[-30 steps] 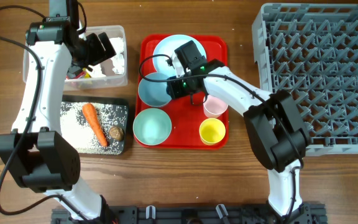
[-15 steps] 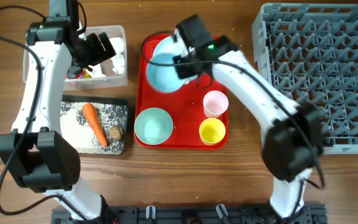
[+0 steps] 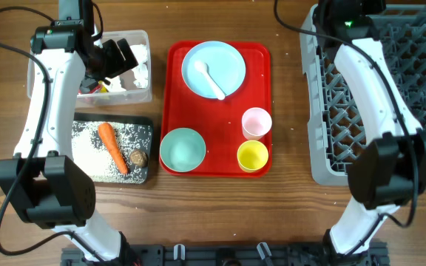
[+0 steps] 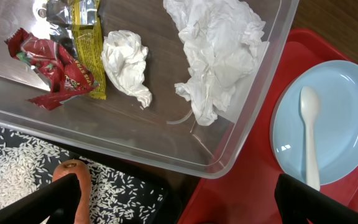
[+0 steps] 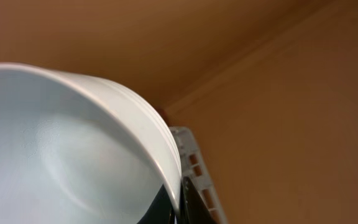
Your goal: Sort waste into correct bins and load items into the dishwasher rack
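Note:
The rack's far corner [image 3: 325, 60] nearest the red tray is below my right gripper. I need to lower the bowl into that corner next and let go of the bowl's rim with my right gripper.
My right gripper [image 5: 176, 200] is shut on the rim of a light blue bowl [image 5: 61, 149]; overhead, its wrist [image 3: 347, 16] is at the far left corner of the grey rack [image 3: 390, 96] and the bowl is out of view. My left gripper [image 4: 179, 208] is open and empty above the clear bin [image 3: 140, 81], which holds crumpled tissue [image 4: 219, 53] and red and yellow wrappers [image 4: 58, 65]. The black bin [image 3: 87, 174] holds rice, the carrot [image 3: 112, 146] and a brown lump [image 3: 138, 158]. The plate [image 3: 231, 63] carries the white spoon [image 3: 211, 80].
The red tray [image 3: 170, 96] between the bins and the rack also holds a green bowl [image 3: 181, 149], the pink cup [image 3: 256, 123] and the yellow cup [image 3: 252, 155]. The rack fills the right side up to the table's edge.
My right gripper has lifted one blue bowl off the red tray and swung it right and away to the rack's far left corner. The left arm has not moved.

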`<state>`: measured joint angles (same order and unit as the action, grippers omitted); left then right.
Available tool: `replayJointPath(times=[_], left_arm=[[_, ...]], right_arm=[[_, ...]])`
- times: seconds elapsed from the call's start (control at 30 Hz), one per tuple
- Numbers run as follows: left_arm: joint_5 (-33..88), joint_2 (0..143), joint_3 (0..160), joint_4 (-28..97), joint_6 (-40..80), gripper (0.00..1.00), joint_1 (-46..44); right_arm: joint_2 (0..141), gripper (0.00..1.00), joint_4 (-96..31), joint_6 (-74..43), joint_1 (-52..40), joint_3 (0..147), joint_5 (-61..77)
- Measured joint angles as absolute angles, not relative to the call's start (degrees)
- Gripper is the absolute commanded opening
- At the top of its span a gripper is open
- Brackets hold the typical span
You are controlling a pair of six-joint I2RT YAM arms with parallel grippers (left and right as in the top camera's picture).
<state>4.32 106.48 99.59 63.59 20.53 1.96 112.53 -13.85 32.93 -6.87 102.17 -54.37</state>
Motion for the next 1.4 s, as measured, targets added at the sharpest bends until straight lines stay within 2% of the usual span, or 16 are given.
replayJointPath(times=[0.17, 0.33, 0.57, 0.93, 1.0, 1.03, 1.2, 1.4], left_arm=[[4.3, 106.5, 99.6, 63.5, 20.6, 1.0, 2.0], [4.3, 106.5, 99.6, 63.5, 20.6, 1.0, 2.0], [4.3, 106.5, 99.6, 63.5, 20.6, 1.0, 2.0], [4.3, 106.5, 99.6, 63.5, 20.6, 1.0, 2.0], [4.3, 106.5, 99.6, 63.5, 20.6, 1.0, 2.0], [4.3, 106.5, 99.6, 63.5, 20.6, 1.0, 2.0], [4.3, 106.5, 99.6, 63.5, 20.5, 1.0, 2.0], [4.3, 106.5, 99.6, 63.5, 20.6, 1.0, 2.0]], right_arm=[[117.9, 0.04, -12.1, 43.7, -5.4, 102.1, -54.5], [121.4, 0.04, -11.6, 47.0, -4.4, 102.2, -54.5], [123.7, 0.04, -12.9, 47.2, -3.3, 102.1, -54.5], [123.9, 0.06, -20.3, 41.1, -3.4, 102.6, -53.1], [123.9, 0.51, -21.8, 40.5, -4.2, 102.6, -52.3], [123.9, 0.62, -23.2, 40.7, -4.5, 102.5, -51.8], [124.0, 0.99, -29.2, 40.7, -7.4, 102.5, -50.0], [124.1, 1.0, -33.5, 35.3, -11.7, 102.5, -48.8]])
